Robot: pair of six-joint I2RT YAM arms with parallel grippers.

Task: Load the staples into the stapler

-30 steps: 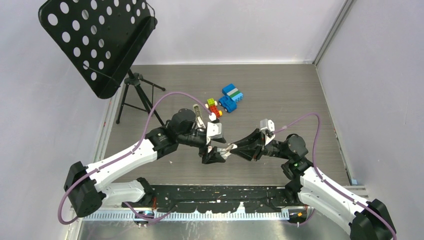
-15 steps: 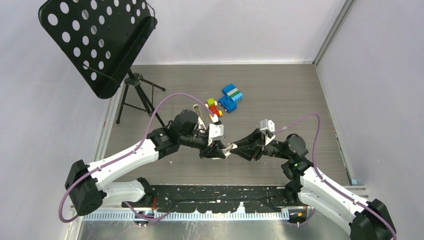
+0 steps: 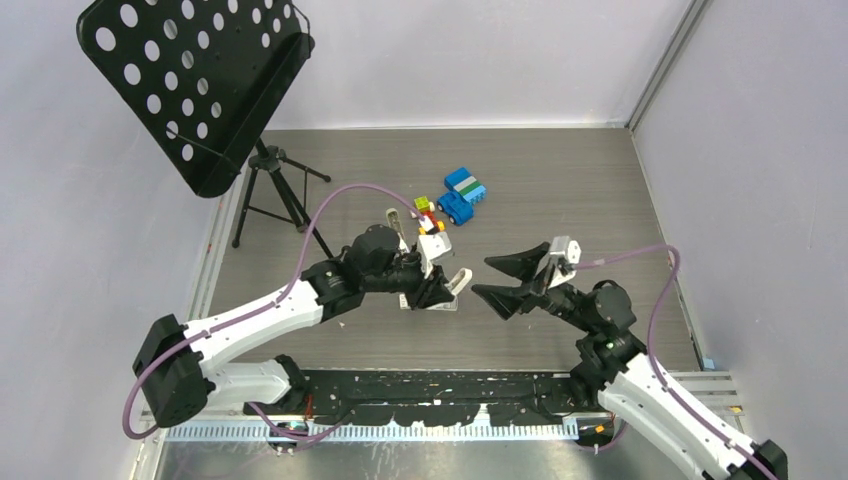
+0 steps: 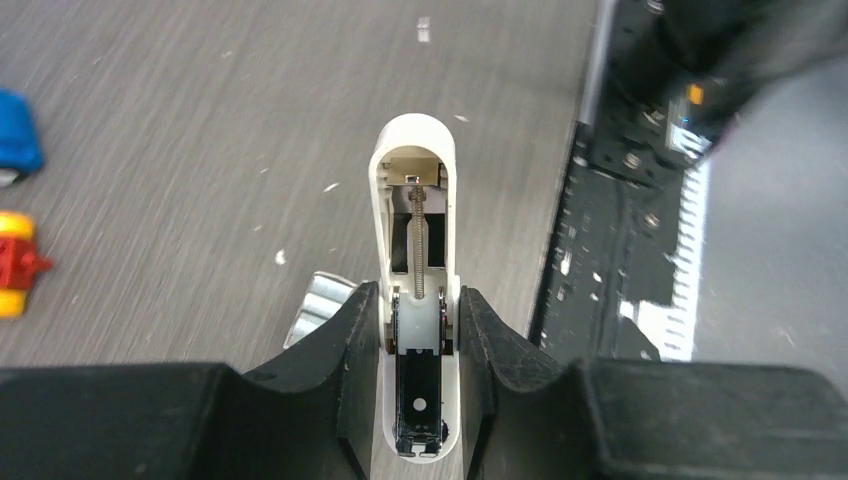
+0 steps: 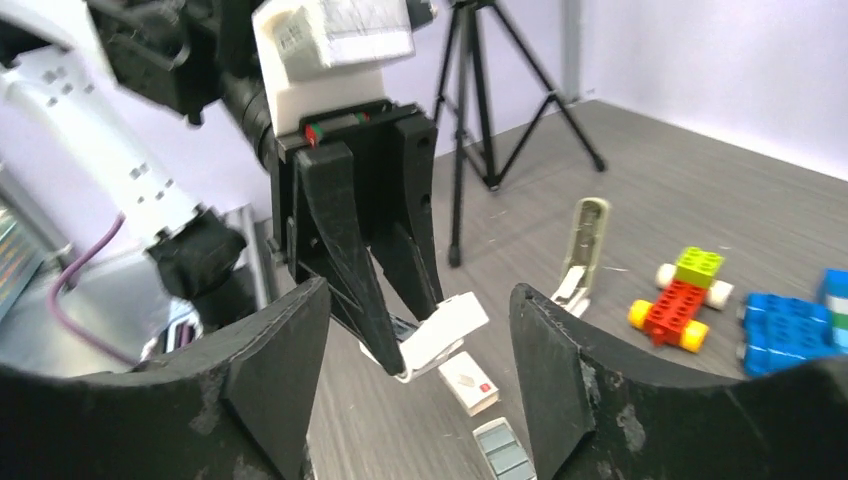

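The left gripper needs to turn to make the stapler (image 4: 415,200) level, since the stapler hangs tilted. The gripper then needs to lower it outward onto the table beyond the staples and let go of it.
The stapler (image 4: 415,200) is white, with its top swung open so that the spring and the dark magazine channel show. My left gripper (image 4: 418,300) is shut on its sides and holds it well above the table (image 3: 445,285). The right wrist view shows the stapler (image 5: 452,330) tilted between the left fingers (image 5: 350,260). A silvery-grey ridged strip, the staples (image 5: 500,450), lies flat on the table below it, and its edge also shows beside the left finger (image 4: 318,305). My right gripper (image 3: 482,276) stands open a short way right of the stapler, with nothing in it.
A small whitish box with a red mark (image 5: 468,380) lies next to the staples. A second stapler, swung open (image 5: 583,250), stands behind it. A toy brick car (image 3: 430,215) and a blue block truck (image 3: 462,195) sit further back. A music stand's tripod (image 3: 275,190) stands at the far left.
My left gripper closed on the stapler while the right gripper still held it. The right gripper then opened and drew back to the right. The left arm lowered the stapler slightly.
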